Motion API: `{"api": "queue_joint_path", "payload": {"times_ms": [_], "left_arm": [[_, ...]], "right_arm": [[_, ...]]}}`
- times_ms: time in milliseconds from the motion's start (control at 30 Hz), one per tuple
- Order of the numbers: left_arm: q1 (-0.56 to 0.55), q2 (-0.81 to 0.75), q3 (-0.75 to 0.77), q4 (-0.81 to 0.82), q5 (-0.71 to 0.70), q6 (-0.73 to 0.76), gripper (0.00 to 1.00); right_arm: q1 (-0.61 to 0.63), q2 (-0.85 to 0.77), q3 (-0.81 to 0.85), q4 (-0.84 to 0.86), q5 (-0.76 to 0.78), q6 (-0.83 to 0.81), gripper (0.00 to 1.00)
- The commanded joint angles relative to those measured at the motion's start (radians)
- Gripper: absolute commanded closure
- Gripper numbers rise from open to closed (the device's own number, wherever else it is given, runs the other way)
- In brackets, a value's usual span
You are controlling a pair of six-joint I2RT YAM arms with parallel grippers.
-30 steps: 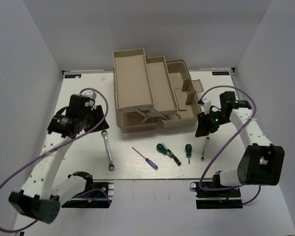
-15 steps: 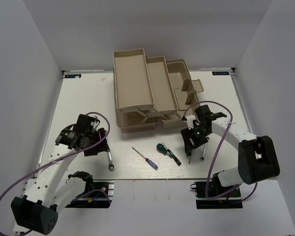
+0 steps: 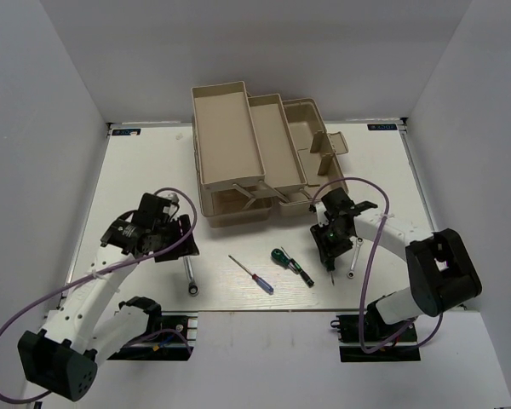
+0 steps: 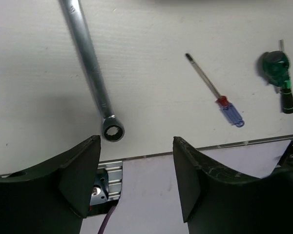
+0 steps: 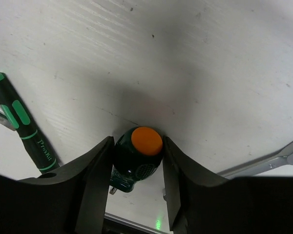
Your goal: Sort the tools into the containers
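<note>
Next, my right gripper rises with the stubby green-handled screwdriver and moves outward over the toolbox's base section (image 3: 311,161) to release it. The toolbox's bottom is open and clear there.
My right gripper (image 5: 136,168) is shut on a stubby green-handled screwdriver (image 5: 136,151) with an orange cap, which lies on the table; in the top view the gripper (image 3: 330,249) hides all but its tip. A second green-handled screwdriver (image 3: 292,266) lies to its left and also shows in the right wrist view (image 5: 24,129). A short silver wrench (image 3: 355,258) lies to its right. My left gripper (image 4: 136,165) is open and empty above the long silver wrench (image 4: 90,68); it also shows in the top view (image 3: 175,241). The red-and-blue screwdriver (image 3: 252,274) lies between them.
The beige toolbox stands open at the back centre with a raised left tray (image 3: 226,136), a middle tray (image 3: 272,141) and a base compartment (image 3: 302,128). The table's front edge (image 4: 200,148) runs just below the tools. Purple cables loop beside both arms.
My right gripper has come down from beside the toolbox and closed round the stubby green screwdriver. My left gripper has moved down and right over the long wrench.
</note>
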Motion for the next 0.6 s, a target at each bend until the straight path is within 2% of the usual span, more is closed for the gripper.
{"api": "queue_joint_path", "payload": {"times_ms": [0, 67, 133, 267, 367, 400, 533, 567], "left_arm": [[-0.019, 0.022, 0.086, 0.070, 0.033, -0.004, 0.29], [-0.045, 0.048, 0.115, 0.084, 0.044, -0.004, 0.29], [-0.062, 0.097, 0.164, 0.113, 0.053, -0.004, 0.29], [-0.149, 0.212, 0.265, 0.174, 0.087, 0.005, 0.32], [-0.218, 0.318, 0.334, 0.205, 0.097, 0.018, 0.37], [-0.278, 0.344, 0.353, 0.214, 0.088, 0.027, 0.38], [-0.416, 0.458, 0.429, 0.233, 0.029, 0.051, 0.47], [-0.469, 0.499, 0.440, 0.247, 0.002, 0.061, 0.60]], "right_arm": [[0.008, -0.015, -0.030, 0.006, 0.063, 0.034, 0.67], [0.005, -0.041, -0.021, -0.002, 0.054, 0.036, 0.78], [0.000, -0.063, 0.011, -0.038, 0.034, 0.028, 0.86], [-0.009, -0.249, 0.087, -0.106, -0.086, -0.053, 1.00], [-0.015, -0.342, 0.151, -0.088, -0.072, -0.118, 1.00], [-0.020, -0.365, 0.189, -0.089, -0.040, -0.119, 1.00], [-0.060, -0.334, 0.301, -0.030, 0.034, -0.124, 1.00], [-0.069, -0.287, 0.327, 0.024, 0.055, -0.130, 1.00]]}}
